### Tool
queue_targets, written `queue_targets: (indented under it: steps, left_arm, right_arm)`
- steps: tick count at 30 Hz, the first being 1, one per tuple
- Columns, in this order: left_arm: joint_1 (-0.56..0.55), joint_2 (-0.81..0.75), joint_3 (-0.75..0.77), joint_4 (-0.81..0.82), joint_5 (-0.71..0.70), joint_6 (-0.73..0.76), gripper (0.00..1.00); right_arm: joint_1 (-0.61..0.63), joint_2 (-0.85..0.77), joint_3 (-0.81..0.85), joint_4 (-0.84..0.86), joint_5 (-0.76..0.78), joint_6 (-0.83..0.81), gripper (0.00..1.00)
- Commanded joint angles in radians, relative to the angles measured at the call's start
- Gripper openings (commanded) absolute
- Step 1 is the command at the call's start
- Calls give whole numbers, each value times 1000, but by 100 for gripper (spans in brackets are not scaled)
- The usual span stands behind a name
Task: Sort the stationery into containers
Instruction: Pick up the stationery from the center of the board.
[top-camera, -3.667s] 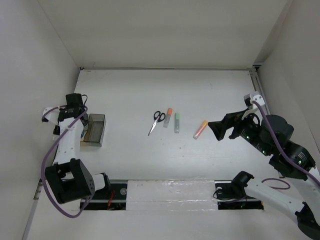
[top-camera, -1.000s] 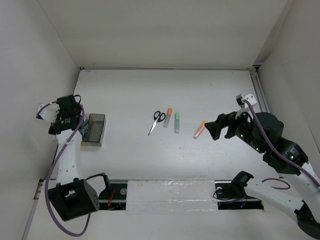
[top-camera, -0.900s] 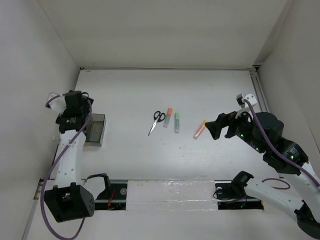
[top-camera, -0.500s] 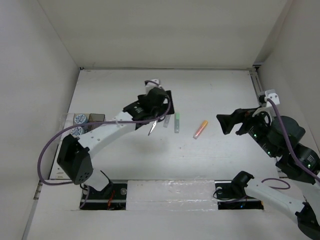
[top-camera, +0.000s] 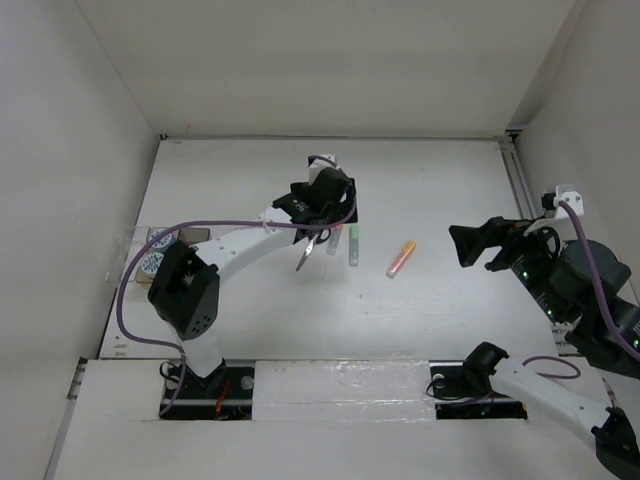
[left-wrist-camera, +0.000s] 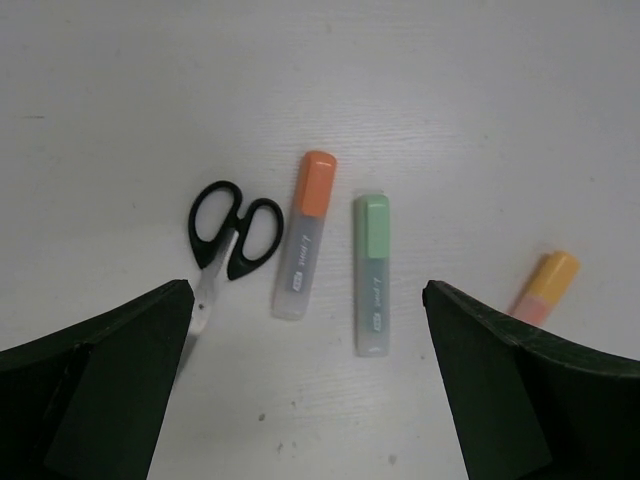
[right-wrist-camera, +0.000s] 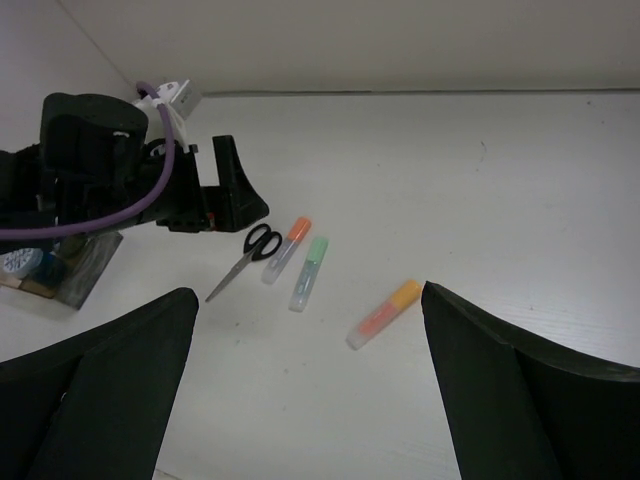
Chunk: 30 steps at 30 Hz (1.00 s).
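I should next lower my left gripper over the orange-capped pen's cap (left-wrist-camera: 316, 184) with a slight turn and close, because it lies below my open fingertips, next to the scissors (left-wrist-camera: 232, 240).
Black-handled scissors (left-wrist-camera: 232, 240), an orange-capped pen (left-wrist-camera: 304, 235) and a green-capped pen (left-wrist-camera: 371, 272) lie side by side mid-table. An orange-pink highlighter (top-camera: 401, 258) lies to their right. My left gripper (top-camera: 325, 222) hovers open and empty above the scissors and pens (left-wrist-camera: 306, 330). My right gripper (top-camera: 470, 245) is open and empty, right of the highlighter (right-wrist-camera: 385, 313). Two blue-and-white rolls (top-camera: 157, 238) sit in the clear bin (top-camera: 132, 250) at the far left. The smoky dark bin (top-camera: 195, 235) stands beside it, partly hidden by my left arm.
White walls enclose the table on the left, back and right. A metal rail (top-camera: 515, 180) runs along the right edge. My left arm's elbow (top-camera: 185, 290) stands near the bins.
My left arm swung from over the bins at the far left to above the scissors and pens. The two rolls now show in the clear bin. My right gripper drew back to the right.
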Motion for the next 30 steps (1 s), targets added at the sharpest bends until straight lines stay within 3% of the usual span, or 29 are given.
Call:
queue_targets:
  steps: [1,14,22,30]
  left_arm:
    - [101,5,-10,39,17,21,100]
    - [284,140,8,108,164,81,100]
    - [284,130,8,87,154,125,100]
    - [260,52,-51,125,282,165,98]
  right_arm:
    - [7,-2,-15,39,-6,6,100]
    - [7,26,-66,68,-105,-4,100]
    - [7,4,-75,68,-114,-24,100]
    - [7,4,-84,68,-114,-24,100]
